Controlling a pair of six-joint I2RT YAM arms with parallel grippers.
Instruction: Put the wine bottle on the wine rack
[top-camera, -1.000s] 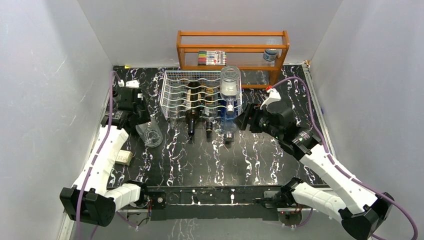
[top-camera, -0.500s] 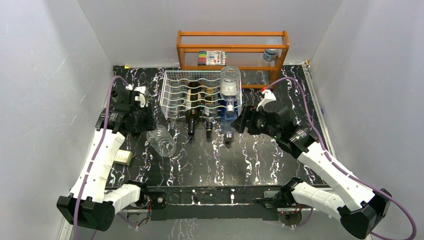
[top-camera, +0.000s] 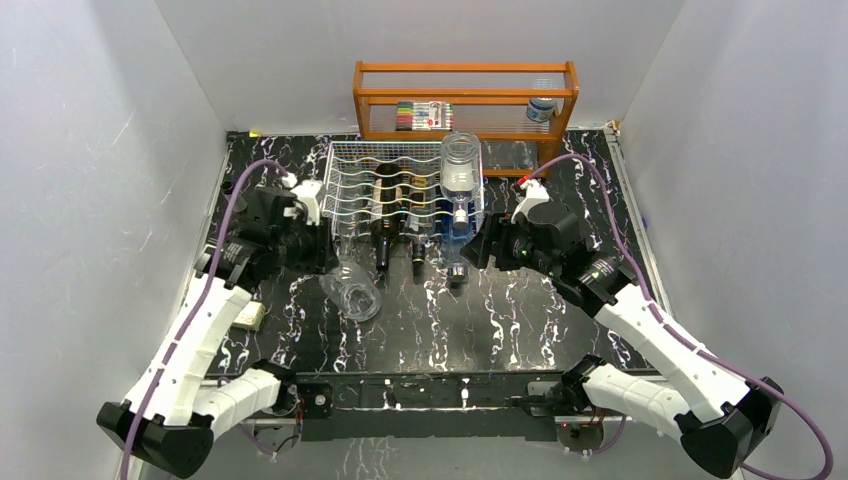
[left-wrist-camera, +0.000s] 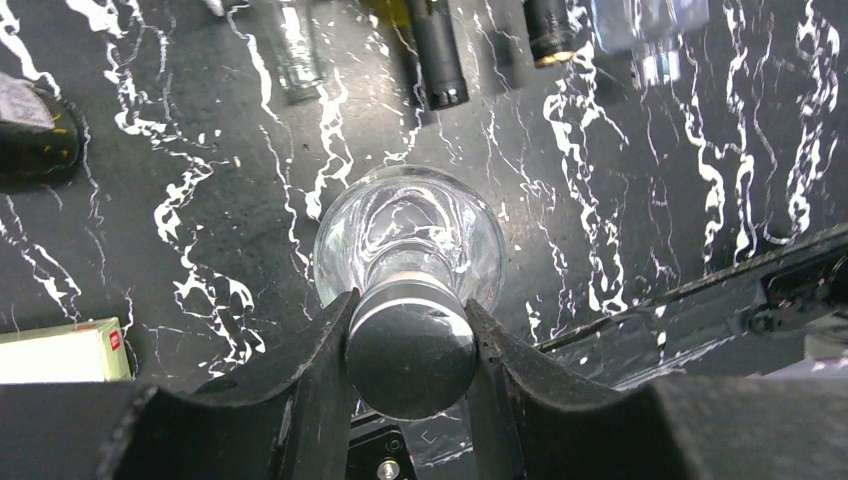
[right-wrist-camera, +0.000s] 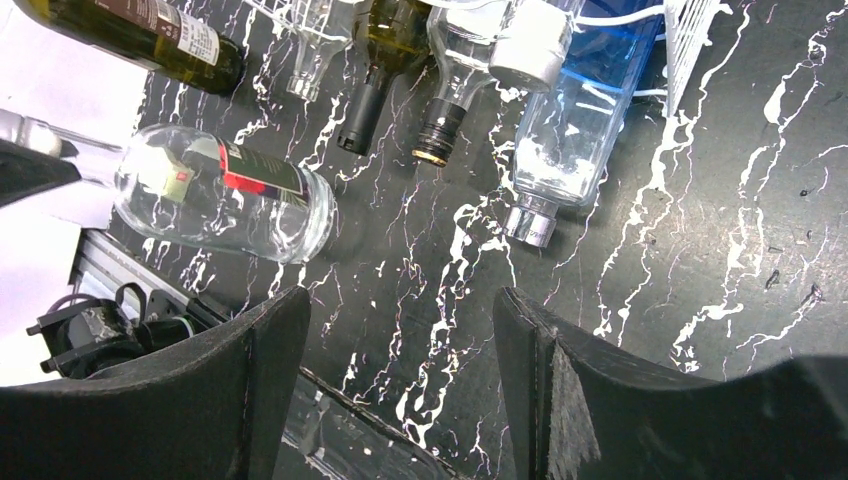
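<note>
The tabletop is bare below the bottle to the right in the top view, so my left gripper needs to go down that way next, tilting the bottle upright. Then it needs to release the bottle.
A clear glass wine bottle (top-camera: 352, 293) with a red and black label (right-wrist-camera: 260, 172) hangs tilted over the black marbled table, in front of the rack's left end. My left gripper (left-wrist-camera: 410, 340) is shut on its dark capped neck, and the bottle's body (left-wrist-camera: 408, 240) points away from the wrist camera. The white wire wine rack (top-camera: 340, 190) stands at the back centre and holds dark bottles (top-camera: 383, 225), a clear bottle (top-camera: 459, 172) on top and a blue bottle (right-wrist-camera: 580, 120). My right gripper (right-wrist-camera: 400, 330) is open and empty, just right of the rack's front (top-camera: 478, 246).
An orange wooden shelf (top-camera: 465, 95) with markers and a small jar stands behind the rack. A small pale box (top-camera: 246, 315) lies near the left arm. A dark labelled bottle (right-wrist-camera: 140, 35) stands on the table left of the rack. Grey walls close in both sides.
My left arm has swung to the right with the clear bottle, from the table's left side to the rack's front left. The right gripper has edged slightly left.
</note>
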